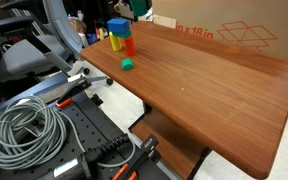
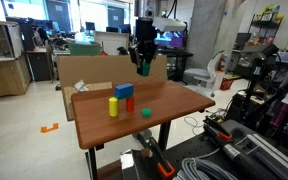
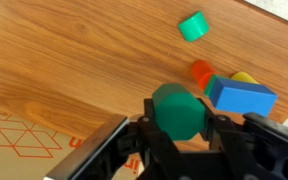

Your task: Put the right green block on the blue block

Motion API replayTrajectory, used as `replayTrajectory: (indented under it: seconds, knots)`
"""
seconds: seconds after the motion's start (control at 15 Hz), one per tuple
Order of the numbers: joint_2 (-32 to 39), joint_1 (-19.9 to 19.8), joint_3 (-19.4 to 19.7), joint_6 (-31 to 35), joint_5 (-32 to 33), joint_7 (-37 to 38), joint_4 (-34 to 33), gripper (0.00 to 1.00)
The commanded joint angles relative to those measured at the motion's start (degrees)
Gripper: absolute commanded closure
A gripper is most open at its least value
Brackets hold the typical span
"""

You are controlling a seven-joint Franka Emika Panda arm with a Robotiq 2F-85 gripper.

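The held cylinder is beside and above the light-blue block's top [image 1: 118, 23] [image 3: 243, 97]. I will next move my gripper over it, to the right in the wrist view, then lower it to release.
My gripper [image 3: 179, 128] is shut on the large green cylinder block [image 3: 176, 108] and holds it in the air above the wooden table [image 2: 184, 100]. In an exterior view the gripper [image 2: 142, 60] hangs above and behind the blocks with the green block [image 2: 143, 70] in its jaws. The light-blue block [image 2: 124, 91] rests on top of a flat green block by a red block [image 2: 129, 103]; it also shows in the wrist view [image 3: 241, 97] to the right of the held cylinder, and in an exterior view [image 1: 118, 27]. The gripper [image 1: 124, 8] is cut off at the frame's top edge.
A yellow block [image 2: 113, 106] stands beside the red block [image 3: 200, 72]. The smaller green block [image 2: 146, 112] lies alone on the table, also in the wrist view [image 3: 193, 26]. A cardboard box [image 2: 94, 70] stands at the table's back edge. Cables and equipment lie on the floor [image 1: 24, 130].
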State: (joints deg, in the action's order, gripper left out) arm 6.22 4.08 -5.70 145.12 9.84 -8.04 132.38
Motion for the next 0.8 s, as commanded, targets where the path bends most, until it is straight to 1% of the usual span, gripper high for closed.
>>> replayTrajectory:
  seconds: [0.0,0.27,0.73]
  knots:
    - [-3.33,0.82,-1.56,-3.16,-5.05,-4.99,1.4,0.83]
    - [-3.14,1.99,-2.79,-6.02,-8.38,-8.19,1.21,0.83]
    - [-1.55,3.55,-3.46,-6.95,-6.45,-5.88,-0.33,0.83]
